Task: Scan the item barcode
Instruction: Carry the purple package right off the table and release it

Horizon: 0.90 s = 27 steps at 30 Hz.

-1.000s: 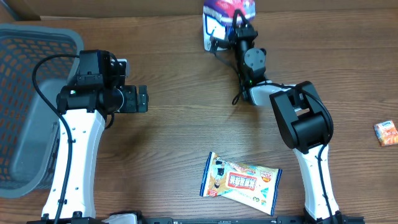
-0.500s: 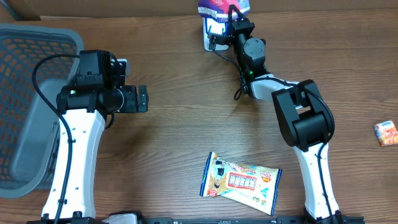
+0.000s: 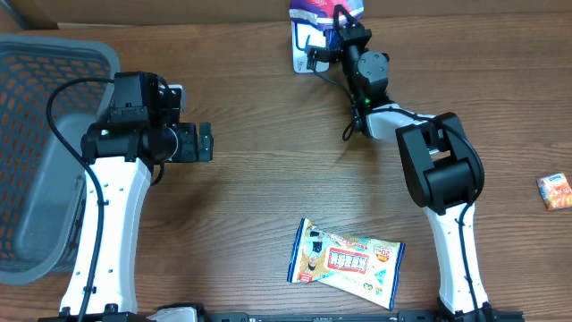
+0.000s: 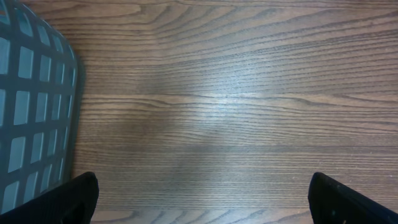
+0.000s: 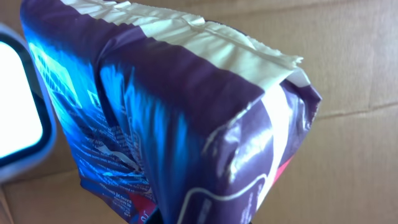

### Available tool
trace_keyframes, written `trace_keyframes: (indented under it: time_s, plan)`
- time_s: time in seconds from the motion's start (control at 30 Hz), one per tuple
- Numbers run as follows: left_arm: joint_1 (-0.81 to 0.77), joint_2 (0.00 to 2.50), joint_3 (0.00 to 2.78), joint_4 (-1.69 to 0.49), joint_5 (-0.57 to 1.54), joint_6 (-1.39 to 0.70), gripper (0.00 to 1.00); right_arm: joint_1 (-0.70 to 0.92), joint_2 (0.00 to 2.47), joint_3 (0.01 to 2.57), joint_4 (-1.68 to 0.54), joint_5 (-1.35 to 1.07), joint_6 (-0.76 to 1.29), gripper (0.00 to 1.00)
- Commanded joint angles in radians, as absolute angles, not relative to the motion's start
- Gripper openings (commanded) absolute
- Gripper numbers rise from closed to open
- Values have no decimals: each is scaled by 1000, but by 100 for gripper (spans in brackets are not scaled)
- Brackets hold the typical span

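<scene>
Next, my right gripper swings the snack bag (image 3: 325, 11) toward the right in the overhead view, past the orange packet. Then it releases the bag, as the scanner's light covers its printed side.
My right gripper (image 3: 343, 32) is at the far edge of the table, shut on a purple and blue snack bag (image 3: 325, 11). The bag hangs beside the white, blue-rimmed scanner (image 3: 304, 52). In the right wrist view the bag (image 5: 186, 124) fills the frame, its crimped white seam on top, and the scanner's bright face (image 5: 15, 118) shows at the left edge. My right gripper (image 5: 186, 219) is only a dark patch under the bag. Over bare wood, my left gripper (image 3: 206, 143) (image 4: 208, 199) stands wide open, holding nothing.
A grey mesh basket (image 3: 36, 152) (image 4: 31, 93) stands at the left edge, close to my left gripper. A flat yellow and blue snack packet (image 3: 347, 259) lies near the front middle. A small orange packet (image 3: 554, 190) lies far right. Cardboard (image 5: 348, 62) backs the table.
My right gripper has held the purple bag almost still at the far edge, next to the scanner. The left arm has not moved.
</scene>
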State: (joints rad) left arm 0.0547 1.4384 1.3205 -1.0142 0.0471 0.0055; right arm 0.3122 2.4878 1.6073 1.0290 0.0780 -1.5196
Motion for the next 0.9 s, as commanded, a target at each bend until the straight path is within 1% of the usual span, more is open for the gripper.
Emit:
trace_keyframes:
  time_s: [0.0, 0.2, 0.53, 0.67, 0.77, 0.87]
  plan:
    - [59, 1431, 1324, -1014, 41, -4, 100, 292, 2507, 1652, 1053, 56, -1492, 4]
    - [59, 1431, 1324, -1014, 41, -4, 100, 282, 2517, 1670, 1076, 31, -1438, 4]
    - [59, 1431, 1324, -1014, 41, -4, 100, 286, 2517, 1671, 1110, 27, -1444, 4]
    - [59, 1431, 1324, -1014, 41, -4, 100, 287, 2513, 1671, 1142, 53, -1536, 4]
    - [59, 1431, 1324, -1014, 41, -4, 100, 287, 2502, 1670, 1151, 146, -1581, 4]
    - [59, 1431, 1324, -1014, 41, -4, 100, 293, 2496, 1668, 1170, 435, -1577, 4]
